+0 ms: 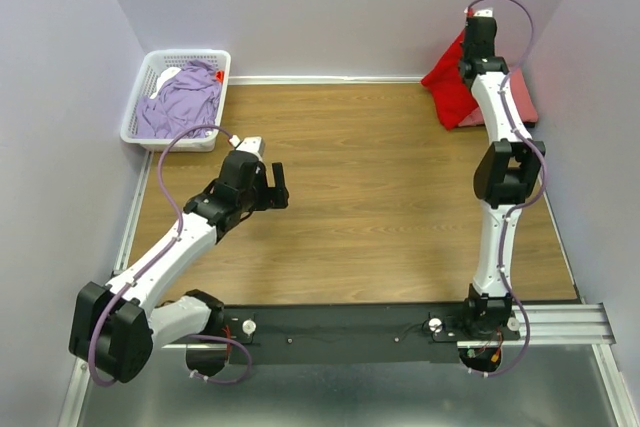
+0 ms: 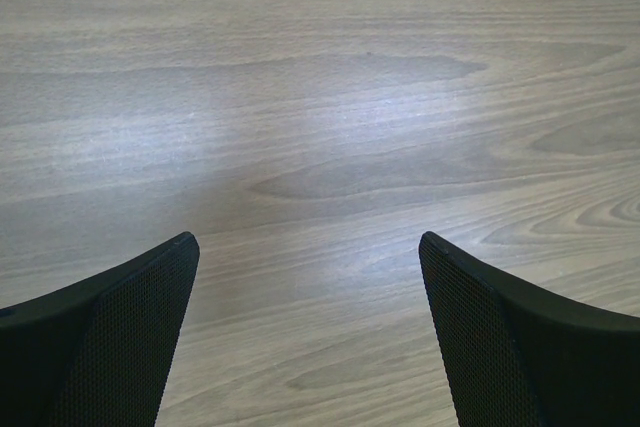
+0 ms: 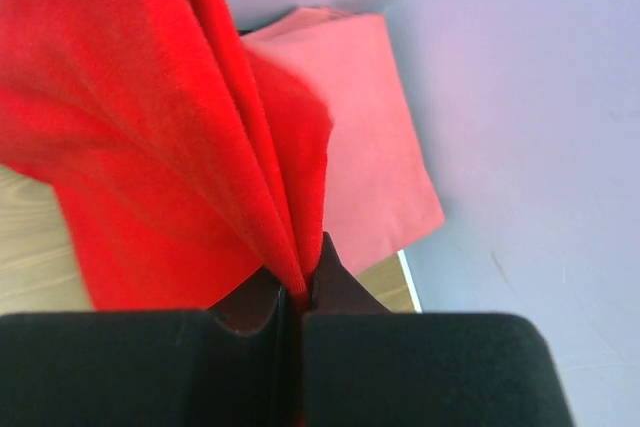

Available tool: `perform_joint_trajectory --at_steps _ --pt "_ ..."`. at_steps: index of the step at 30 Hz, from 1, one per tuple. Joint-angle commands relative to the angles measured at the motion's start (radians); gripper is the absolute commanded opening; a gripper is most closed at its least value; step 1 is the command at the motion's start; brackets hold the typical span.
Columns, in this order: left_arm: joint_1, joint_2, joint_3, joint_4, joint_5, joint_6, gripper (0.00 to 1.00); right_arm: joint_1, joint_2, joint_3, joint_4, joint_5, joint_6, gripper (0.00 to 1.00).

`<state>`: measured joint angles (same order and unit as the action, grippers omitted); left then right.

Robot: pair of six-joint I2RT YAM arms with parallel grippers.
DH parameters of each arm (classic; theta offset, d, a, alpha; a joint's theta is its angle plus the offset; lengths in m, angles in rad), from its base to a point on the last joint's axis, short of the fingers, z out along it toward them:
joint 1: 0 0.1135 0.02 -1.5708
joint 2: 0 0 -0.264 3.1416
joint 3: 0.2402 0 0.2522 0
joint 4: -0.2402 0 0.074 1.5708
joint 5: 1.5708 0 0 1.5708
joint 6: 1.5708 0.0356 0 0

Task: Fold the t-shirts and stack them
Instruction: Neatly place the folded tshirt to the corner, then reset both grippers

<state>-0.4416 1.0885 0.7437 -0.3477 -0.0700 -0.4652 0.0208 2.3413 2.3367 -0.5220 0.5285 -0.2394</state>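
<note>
My right gripper moves toward the nearby side wall next and lowers the red fold onto the salmon-pink t-shirt [image 1: 524,107]. It then lets go, because that shirt's wall-side part still lies uncovered.
My right gripper [image 1: 470,27] is shut on the bright red t-shirt [image 1: 450,82] and holds it lifted at the far right corner; in the right wrist view the red cloth [image 3: 170,137] hangs from my pinched jaws. Under it the salmon-pink t-shirt [image 1: 524,107] lies folded flat by the right wall and also shows in the right wrist view [image 3: 370,137]. The lavender t-shirt [image 1: 182,99] lies crumpled in the basket at the far left. My left gripper [image 1: 281,185] is open and empty over bare wood, its fingers [image 2: 120,327] wide apart.
The white lattice basket [image 1: 140,107] stands at the far left corner. Lavender walls close in the back and both sides. A black rail [image 1: 350,327] carries the arm bases at the near edge of the wooden table [image 1: 350,197].
</note>
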Motion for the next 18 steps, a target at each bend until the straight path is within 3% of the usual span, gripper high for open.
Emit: perform_joint_trajectory --at_steps 1,18 --pt "0.006 0.024 0.009 -0.023 0.026 -0.003 0.98 -0.076 0.018 0.056 0.036 -0.047 0.046 0.01" --pt "0.007 0.109 0.029 -0.027 0.047 -0.001 0.98 -0.2 0.173 0.05 0.135 -0.088 0.069 0.06"
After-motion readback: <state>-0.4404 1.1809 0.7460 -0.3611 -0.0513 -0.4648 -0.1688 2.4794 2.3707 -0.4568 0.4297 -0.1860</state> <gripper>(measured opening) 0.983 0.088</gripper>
